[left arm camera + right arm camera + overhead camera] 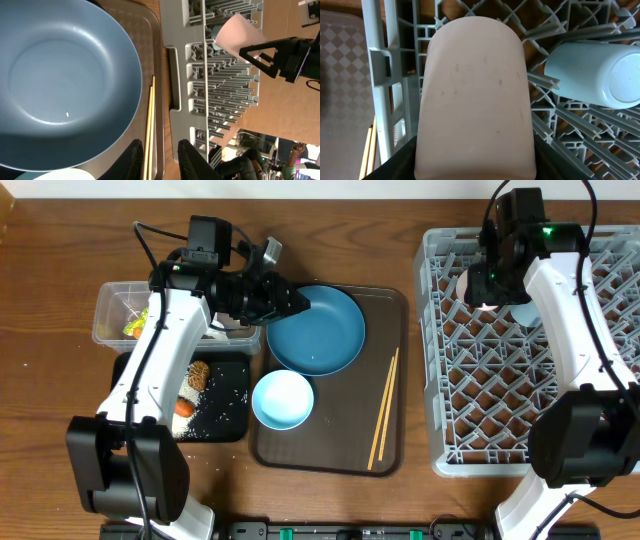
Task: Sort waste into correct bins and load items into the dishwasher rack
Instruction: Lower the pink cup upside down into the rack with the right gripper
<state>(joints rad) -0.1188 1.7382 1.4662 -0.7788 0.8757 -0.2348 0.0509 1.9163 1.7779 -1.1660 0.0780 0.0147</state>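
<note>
The right gripper moves down next and releases the small pink cup into the rack [530,410] slots [484,317] beside the light-blue cup, since those empty slots lie below it.
My right gripper [475,152] is shut on the small pink cup [475,95] and holds it over the grey dishwasher rack [530,410] near its left edge. A light-blue cup [600,75] lies in the rack just to the right. My left gripper [160,146] is open and empty. It hovers at the upper left rim of the dark-blue plate [315,330], with the wooden chopsticks [150,120] showing between its fingers below. The light-blue bowl [282,400] sits in front of the plate. The clear tub [112,300] holds a yellow-green wrapper [134,326]. The black tray [235,370] carries a carrot [183,408], a brown lump [198,375] and rice.
Plate, bowl and chopsticks lie on a brown serving tray [390,310] between the bins and the rack. The left arm crosses above the clear tub and the black tray. Bare wooden table surrounds everything.
</note>
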